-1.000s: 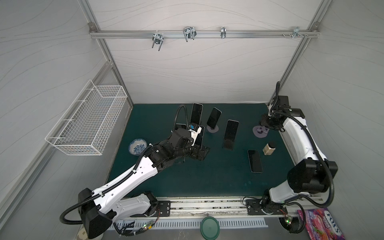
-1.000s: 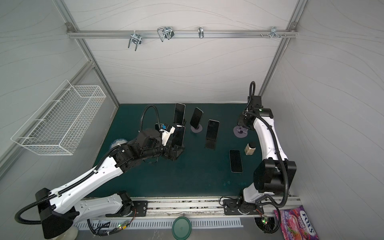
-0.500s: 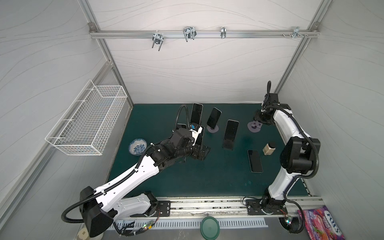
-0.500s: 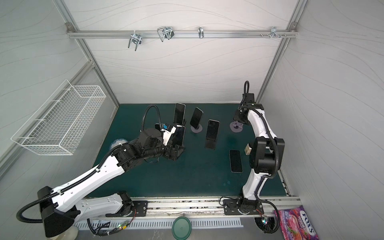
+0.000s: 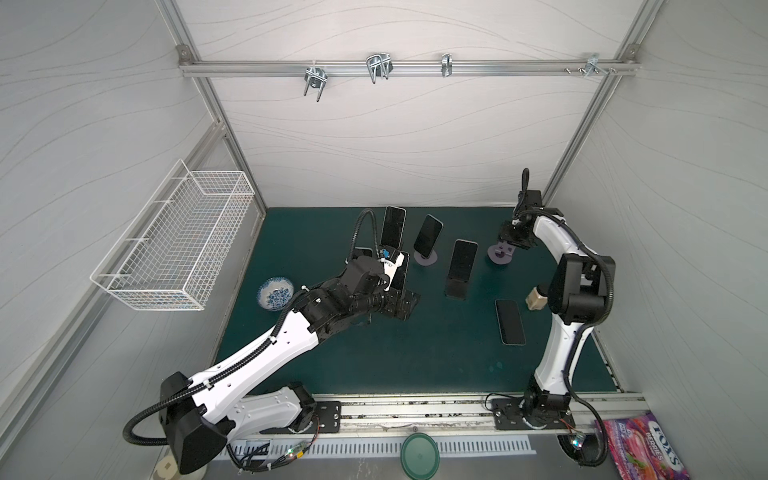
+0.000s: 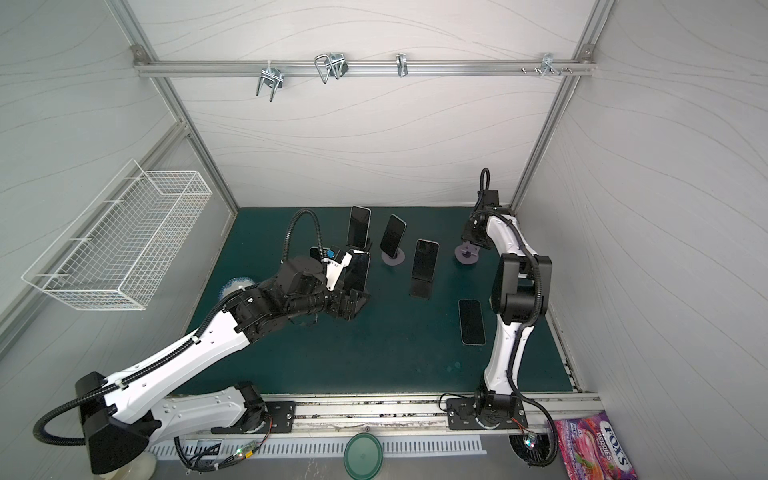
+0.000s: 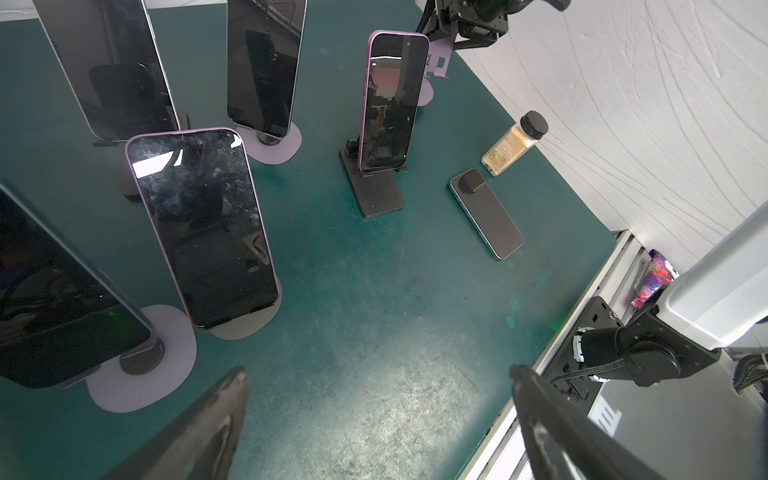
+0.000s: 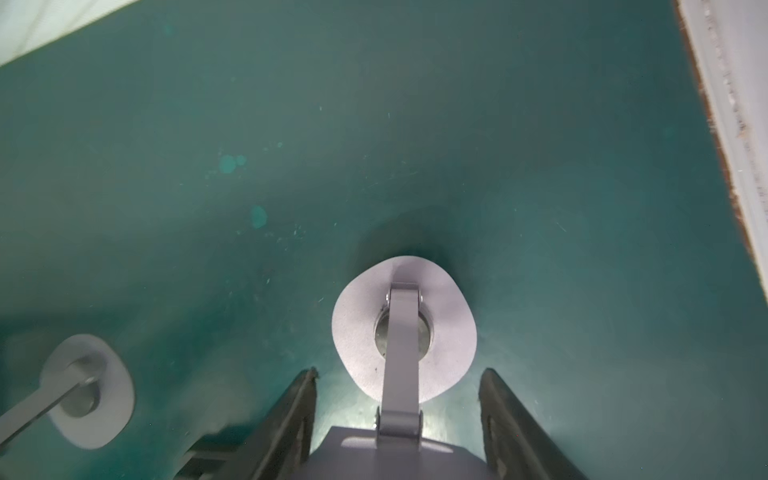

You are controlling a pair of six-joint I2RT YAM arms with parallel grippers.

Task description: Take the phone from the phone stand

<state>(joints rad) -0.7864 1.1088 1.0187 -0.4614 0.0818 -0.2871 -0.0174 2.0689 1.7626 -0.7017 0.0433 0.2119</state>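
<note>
My right gripper should go down a little next, set the stand's round base on the green mat and let go of the plate, since the mat is close below the base.
Several dark phones lean on stands at the back of the green mat: one on a black stand (image 5: 462, 262) (image 7: 392, 102), one on a lilac round stand (image 5: 428, 235), one at the far back (image 5: 393, 226). A purple-edged phone (image 7: 203, 224) stands just beyond my left gripper (image 5: 409, 305) (image 7: 378, 399), which is open, low over the mat, with nothing between its fingers. Another phone (image 5: 510, 321) lies flat on the mat. My right gripper (image 5: 508, 246) (image 8: 399, 372) is shut on the plate of an empty lilac phone stand (image 5: 500, 257) (image 8: 449, 332), its round base down by the mat.
A spice bottle (image 5: 536, 299) stands by the right wall beside my right arm. A patterned bowl (image 5: 275, 294) sits at the mat's left. A wire basket (image 5: 178, 245) hangs on the left wall. A green lid (image 5: 419, 451) and a candy bag (image 5: 640, 449) lie in front of the rail.
My right gripper has carried the empty stand a little leftward along the back, and that arm's elbow has swung in from the right wall. My left arm has barely moved.
</note>
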